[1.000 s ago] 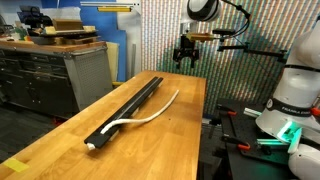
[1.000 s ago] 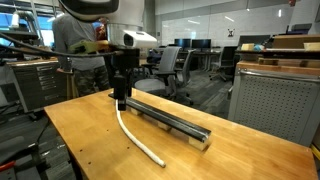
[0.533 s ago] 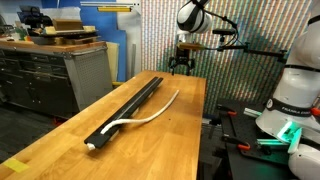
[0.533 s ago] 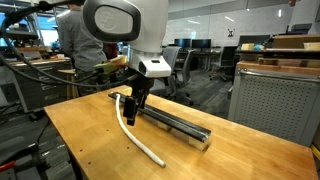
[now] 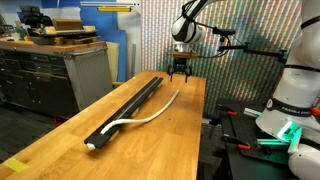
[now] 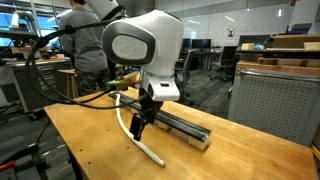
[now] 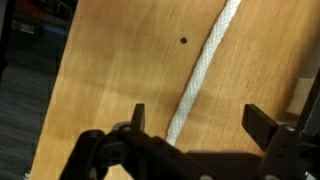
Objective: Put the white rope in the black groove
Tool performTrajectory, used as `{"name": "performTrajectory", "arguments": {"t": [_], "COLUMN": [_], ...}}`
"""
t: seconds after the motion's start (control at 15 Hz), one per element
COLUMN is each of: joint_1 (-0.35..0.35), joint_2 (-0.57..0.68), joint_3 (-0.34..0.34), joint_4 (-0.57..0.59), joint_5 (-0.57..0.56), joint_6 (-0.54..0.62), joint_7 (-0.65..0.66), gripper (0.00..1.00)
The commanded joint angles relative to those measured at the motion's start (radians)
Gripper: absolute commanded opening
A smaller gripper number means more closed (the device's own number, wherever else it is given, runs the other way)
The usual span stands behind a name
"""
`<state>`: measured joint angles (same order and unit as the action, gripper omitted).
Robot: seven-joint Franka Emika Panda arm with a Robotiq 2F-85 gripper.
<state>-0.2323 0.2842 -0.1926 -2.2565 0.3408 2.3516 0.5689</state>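
Observation:
I should lower my open gripper onto the rope's far end next, with one finger on each side of it, because my fingers are still above the wood.
The white rope lies in a curve on the wooden table beside the black groove. Its near end rests by the groove's near end. In an exterior view the rope runs from under the arm toward the front, next to the groove. My gripper hangs open above the rope's far end, not touching it. In the wrist view the rope runs diagonally across the wood between my open fingers. The gripper is low over the rope.
The wooden table ends close to the rope's right side. A grey cabinet stands beyond the table. Another grey cabinet and office chairs stand behind. A small dark hole marks the wood.
The arm has swung over the table and my gripper has come down toward the rope's far end. The rope and the groove have not moved.

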Motion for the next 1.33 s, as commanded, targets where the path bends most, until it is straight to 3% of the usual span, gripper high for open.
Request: {"name": "performTrajectory", "arguments": {"t": [0.0,1.27], "joint_1": [0.013,-0.011], "joint_2": [0.062,0.304], "joint_3": [-0.017,-0.038], "joint_4": [0.046,0.22], "joint_5": [0.03,0.078], "joint_6": [0.007,0.014], "joint_7": [0.036,0.116], "gripper": [1.0,1.0]}}
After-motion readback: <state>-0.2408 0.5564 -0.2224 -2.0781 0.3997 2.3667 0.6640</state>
